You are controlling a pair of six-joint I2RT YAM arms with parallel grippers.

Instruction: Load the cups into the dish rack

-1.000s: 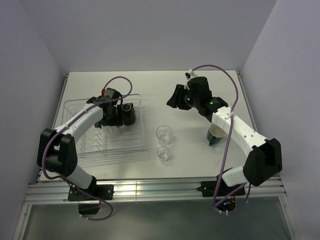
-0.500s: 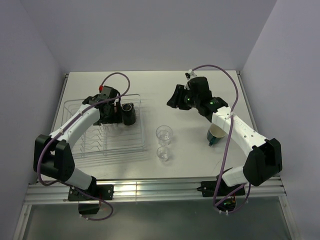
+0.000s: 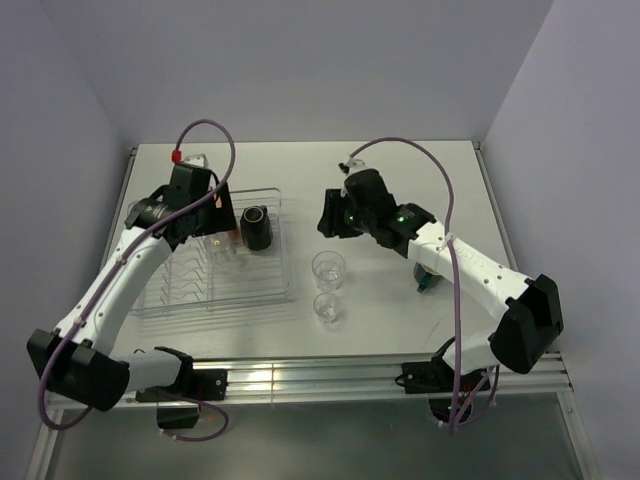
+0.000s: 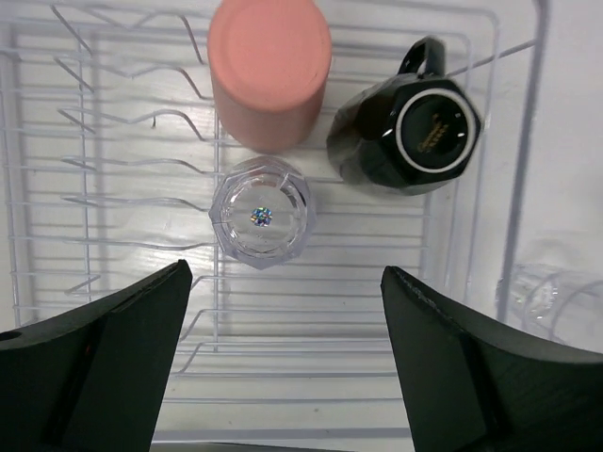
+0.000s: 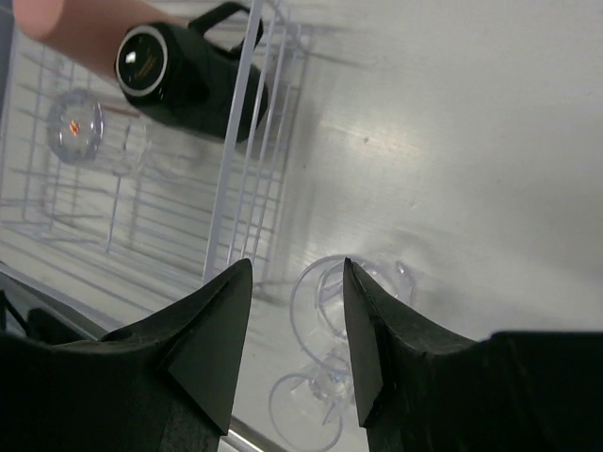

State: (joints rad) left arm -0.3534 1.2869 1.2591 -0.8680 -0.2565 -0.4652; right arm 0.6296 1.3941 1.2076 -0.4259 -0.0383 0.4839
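Observation:
The wider clear tumbler stands with its opening up, so the robot's right gripper needs to go down and back next, to straddle the tumbler's rim on the side by the rack (image 3: 215,285).
The dish rack (image 3: 215,285) lies at the left, a clear wire tray. In the left wrist view the dish rack (image 4: 113,202) holds an upturned salmon cup (image 4: 268,71), a black mug (image 4: 405,132) and an upturned clear tumbler (image 4: 261,218). My left gripper (image 4: 285,273) hangs open above them, holding nothing. Two clear tumblers (image 3: 329,267) (image 3: 325,306) stand on the table right of the rack. My right gripper (image 5: 296,268) is open behind the tumblers (image 5: 325,297), not touching them. A green mug (image 3: 424,284) peeks out under the right arm.
The black mug (image 3: 256,228) sits at the rack's right end, close to the rim nearest the tumblers. The rack's rim (image 5: 240,179) runs just left of my right fingers. White walls close off the table at the back and both sides.
My left gripper has risen up and back from the rack beside the black mug. The right arm has swung left and now hovers just behind the tumblers.

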